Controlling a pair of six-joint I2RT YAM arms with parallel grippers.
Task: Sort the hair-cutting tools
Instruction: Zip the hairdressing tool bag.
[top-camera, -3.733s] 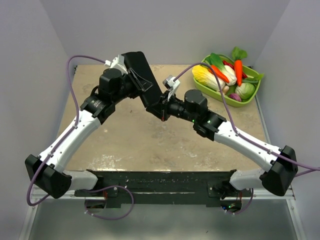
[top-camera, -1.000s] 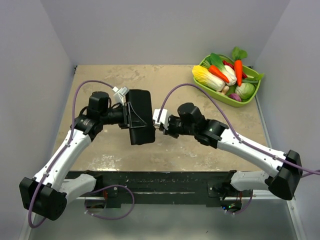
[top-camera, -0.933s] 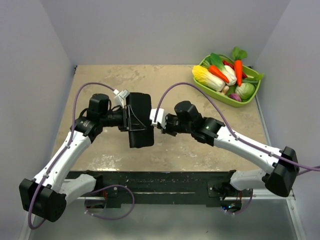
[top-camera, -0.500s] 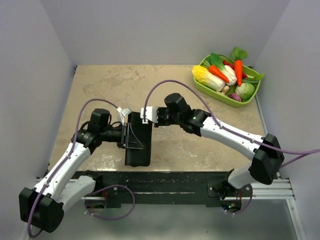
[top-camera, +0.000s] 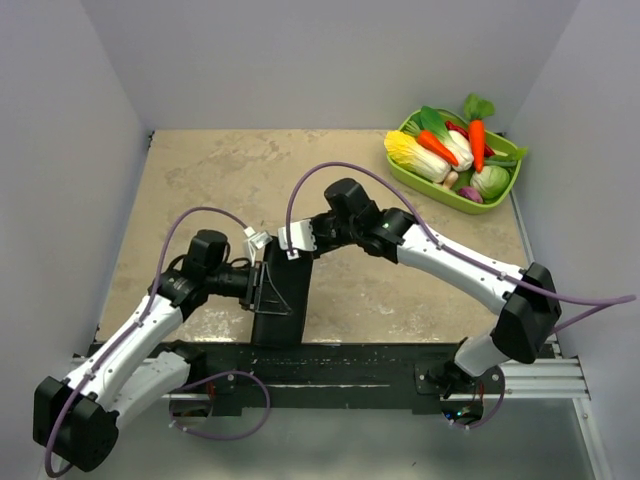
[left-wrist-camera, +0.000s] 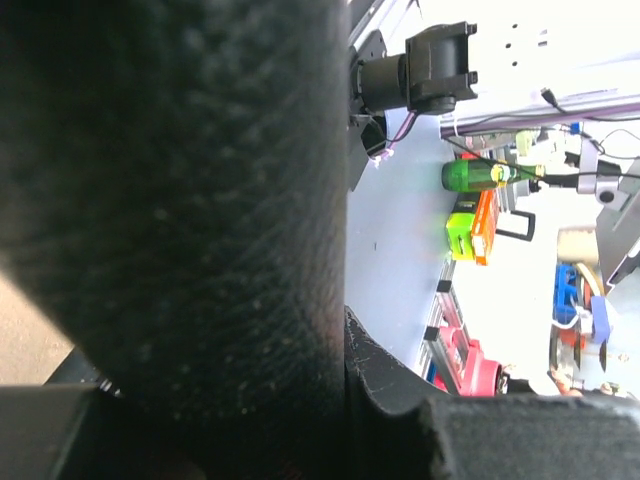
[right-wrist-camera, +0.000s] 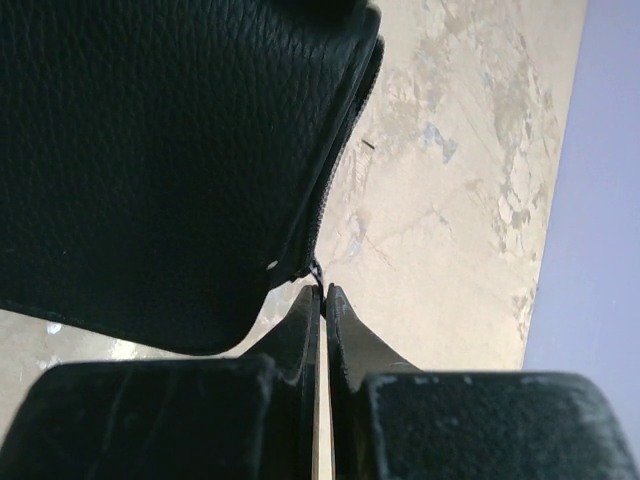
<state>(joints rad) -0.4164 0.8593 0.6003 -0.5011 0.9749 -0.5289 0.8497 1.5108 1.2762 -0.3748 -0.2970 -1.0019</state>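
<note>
Next, my left gripper moves outward toward the green basket, then down, and releases the case there, since bare tabletop lies between the case (top-camera: 283, 300) and basket.
The hair-cutting tools are out of view. A flat black folding case (top-camera: 283, 300) stands on edge near the table's front, above the black rail. My left gripper (top-camera: 260, 290) is shut on its left side; in the left wrist view the case (left-wrist-camera: 170, 200) fills the left half of the picture, pressed against one of my fingers (left-wrist-camera: 395, 385). My right gripper (top-camera: 293, 243) sits at the case's far top corner. In the right wrist view it (right-wrist-camera: 322, 293) is shut on the small zipper pull (right-wrist-camera: 316, 271) at the corner of the case (right-wrist-camera: 170, 150).
A green basket (top-camera: 449, 196) of toy vegetables stands at the back right corner. The black base rail (top-camera: 350, 360) runs along the near edge. Grey walls close in the table on the left, back and right.
Both arms have brought the case from the table's middle toward the near edge, and it has turned to point nearly straight front to back. The right gripper has come down, sliding along the case's edge to its far corner.
</note>
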